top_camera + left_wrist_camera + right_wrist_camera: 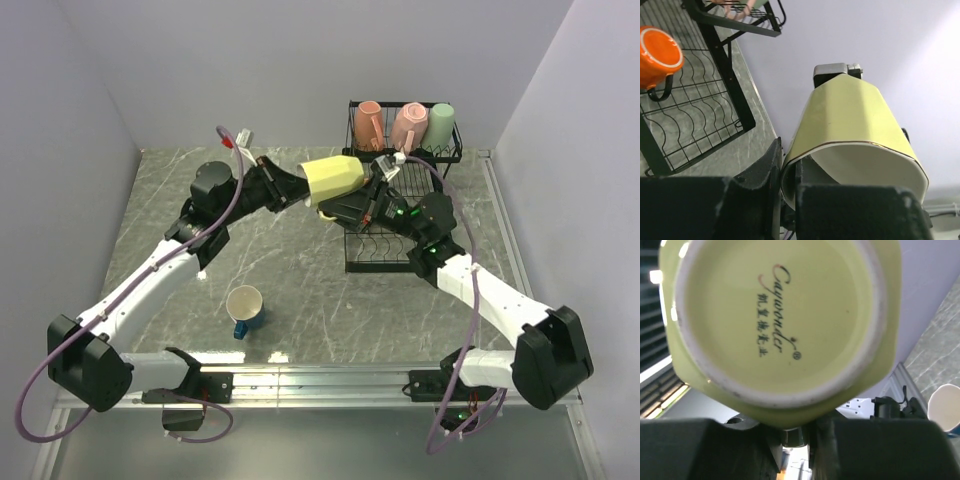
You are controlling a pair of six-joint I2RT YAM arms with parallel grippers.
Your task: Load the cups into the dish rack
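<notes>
Next, my right gripper needs to tip and lower into the dish rack to release the cup, as the dish rack's lower shelf's free slots lie below it, rightward in the top view.
A pale yellow cup [333, 177] hangs in the air left of the dish rack [375, 262], lying on its side. My left gripper [300, 185] is shut on its rim [855, 150], one finger inside and one outside. My right gripper [345, 208] comes from the rack side and is shut on the handle under the cup's base [780, 315]. Two pink cups [369, 122] [408, 125] and a pale green cup [441, 122] stand upside down in the upper basket. An orange cup [657, 57] lies on the lower shelf. A blue cup [246, 308] stands upright on the table.
The black wire rack's lower shelf [731, 80] has wavy slots and lies partly under my right arm. Grey walls close in the marble table on three sides. The blue cup [945, 407] also shows at the right wrist view's edge.
</notes>
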